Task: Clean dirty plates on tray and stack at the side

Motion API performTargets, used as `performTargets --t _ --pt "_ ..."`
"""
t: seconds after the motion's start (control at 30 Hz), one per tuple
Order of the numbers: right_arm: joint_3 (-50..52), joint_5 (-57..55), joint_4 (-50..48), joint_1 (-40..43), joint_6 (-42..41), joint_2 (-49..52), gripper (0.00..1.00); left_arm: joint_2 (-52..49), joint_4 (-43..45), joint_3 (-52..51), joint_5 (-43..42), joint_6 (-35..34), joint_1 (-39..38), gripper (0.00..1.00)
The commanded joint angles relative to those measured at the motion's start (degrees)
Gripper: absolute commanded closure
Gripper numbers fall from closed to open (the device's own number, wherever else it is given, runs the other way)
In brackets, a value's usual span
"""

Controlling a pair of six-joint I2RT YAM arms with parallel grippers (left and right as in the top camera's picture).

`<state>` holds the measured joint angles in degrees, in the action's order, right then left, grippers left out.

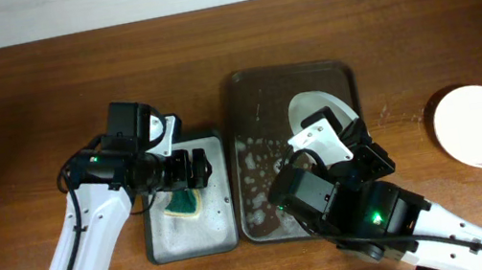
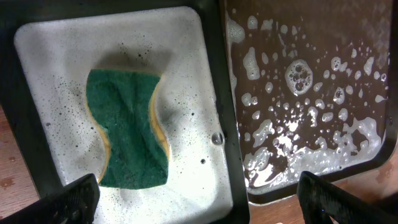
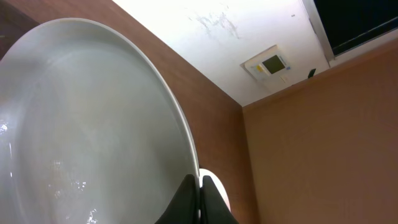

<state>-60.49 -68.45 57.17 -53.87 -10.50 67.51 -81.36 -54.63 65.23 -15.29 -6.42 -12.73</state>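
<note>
The robot's right gripper needs to swing from the brown tray (image 1: 289,71) over the stacked plates next and then bring the white plate down flat, since the plate's side looks clean.
My right gripper (image 1: 345,128) is shut on the rim of a white plate (image 1: 312,104), holding it tilted on edge over the dark brown tray (image 1: 289,71). In the right wrist view the fingers (image 3: 199,190) pinch the plate's rim, and its wet face (image 3: 81,124) shows no smear. The tray (image 2: 323,186) holds foamy water. A white plate on a pale pink one (image 1: 477,124) is stacked on the table at the right. My left gripper (image 1: 196,168) (image 2: 199,199) is open and empty above the green-yellow sponge (image 2: 127,127).
The sponge (image 1: 181,203) lies green side up in the smaller grey tray (image 1: 210,140) (image 2: 214,62), which is soapy and sits against the brown tray's left side. A wall runs along the table's far edge.
</note>
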Motion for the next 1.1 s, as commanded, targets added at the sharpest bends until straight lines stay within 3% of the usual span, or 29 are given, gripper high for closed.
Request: performTargets --t 0.0,0.07,0.13,0.2,0.27,0.33,0.4,0.47,0.6,0.77,0.8,0.83,0.87,0.97,1.07 --pt "-0.9 -0.31 -0.07 0.28 -0.96 0.11 0.96 0.44 -0.04 0.07 -1.03 0.9 0.15 0.0" --pt "-0.9 -0.31 -0.74 0.33 -1.64 0.11 0.96 0.44 -0.04 0.07 -1.03 0.9 0.15 0.0" --pt "-0.81 3.43 -0.61 2.89 -8.24 0.11 0.96 0.44 -0.04 0.07 -1.03 0.9 0.15 0.0" --pt "-0.79 17.62 -0.74 11.69 -13.29 0.15 0.96 0.44 -0.04 0.07 -1.03 0.9 0.15 0.0" --pt "-0.83 33.57 -1.57 24.09 -13.57 0.13 0.96 0.44 -0.04 0.07 -1.03 0.9 0.15 0.0" --pt "-0.94 50.21 -2.27 39.65 -8.15 -0.33 0.96 0.44 -0.04 0.07 -1.03 0.92 0.15 0.0" --pt "-0.92 70.95 -6.64 62.12 -6.27 -0.17 0.96 0.44 -0.04 0.07 -1.01 0.92 0.15 0.0" --pt "-0.92 78.62 -9.6 75.69 -7.69 1.29 0.96 0.44 -0.04 0.07 -1.03 0.9 0.15 0.0" --pt "-0.92 78.75 -16.17 98.23 -11.45 12.5 0.96 0.44 -0.04 0.07 -1.03 0.9 0.15 0.0" --pt "-0.92 78.55 -17.05 106.44 -10.75 26.91 0.96 0.44 -0.04 0.07 -1.03 0.9 0.15 0.0" --pt "-0.92 79.6 -18.23 106.44 -8.37 27.85 0.79 0.44 -0.04 0.07 -1.03 0.9 0.15 0.0" --pt "-1.16 85.4 -19.54 106.22 -4.31 27.69 0.51 0.44 -0.04 0.07 -1.03 0.9 0.15 0.0" --pt "-2.19 93.92 -20.2 105.98 -3.39 26.64 0.46 0.44 -0.04 0.07 -1.01 0.92 0.15 0.0" --pt "-6.64 107.86 -17.9 101.5 -2.51 19.85 0.45 0.44 -0.04 0.07 -1.03 0.9 0.15 0.0" --pt "-7.28 108.3 -13.84 86.03 3.19 4.92 0.45 0.44 -0.04 0.07 -1.03 0.9 0.15 0.0"
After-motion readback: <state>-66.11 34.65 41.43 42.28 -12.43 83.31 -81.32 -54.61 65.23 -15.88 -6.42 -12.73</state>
